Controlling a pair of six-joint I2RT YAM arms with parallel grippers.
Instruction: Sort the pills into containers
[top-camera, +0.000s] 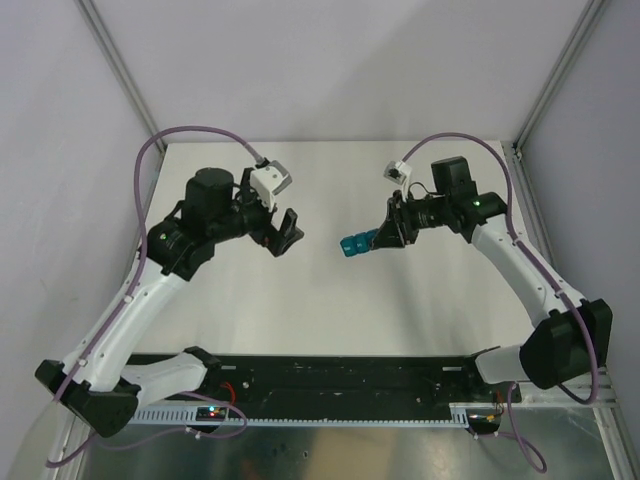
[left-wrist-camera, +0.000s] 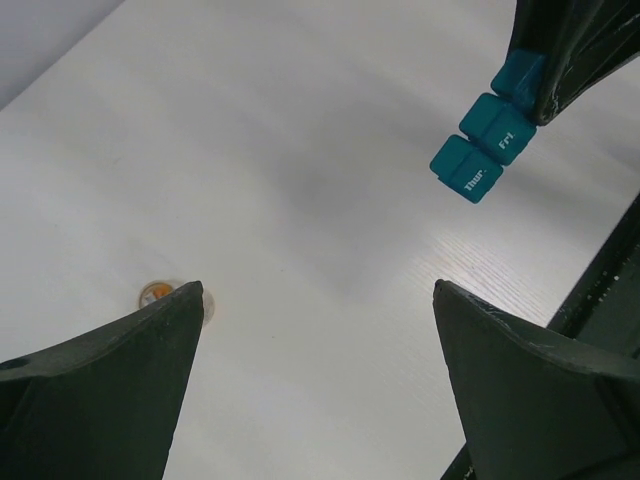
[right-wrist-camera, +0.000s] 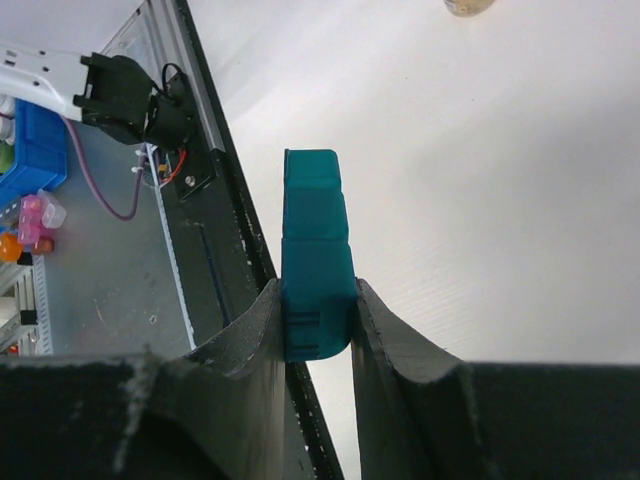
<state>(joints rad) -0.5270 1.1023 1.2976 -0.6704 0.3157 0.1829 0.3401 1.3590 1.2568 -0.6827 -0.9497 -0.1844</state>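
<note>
Next, my right gripper brings the teal containers down to the bare middle of the table and releases them, since that clear place lies below the gripper.
The containers (top-camera: 354, 245) are a teal strip of three joined compartments, held in the air over the middle of the table. My right gripper (top-camera: 380, 237) is shut on one end of the strip. In the right wrist view the strip (right-wrist-camera: 316, 250) sticks out from between the fingers (right-wrist-camera: 250, 330). In the left wrist view the strip (left-wrist-camera: 487, 143) shows lids marked "Thur" and "Fri", which look closed. My left gripper (top-camera: 287, 233) is open and empty, left of the strip and above the table. No loose pills show.
A small round orange-tan bottle (left-wrist-camera: 152, 293) stands on the white table, partly hidden behind my left finger (left-wrist-camera: 130, 380); its base shows at the top of the right wrist view (right-wrist-camera: 468, 5). The black rail (top-camera: 340, 378) runs along the near edge. A blue bin (right-wrist-camera: 30, 150) lies beyond it.
</note>
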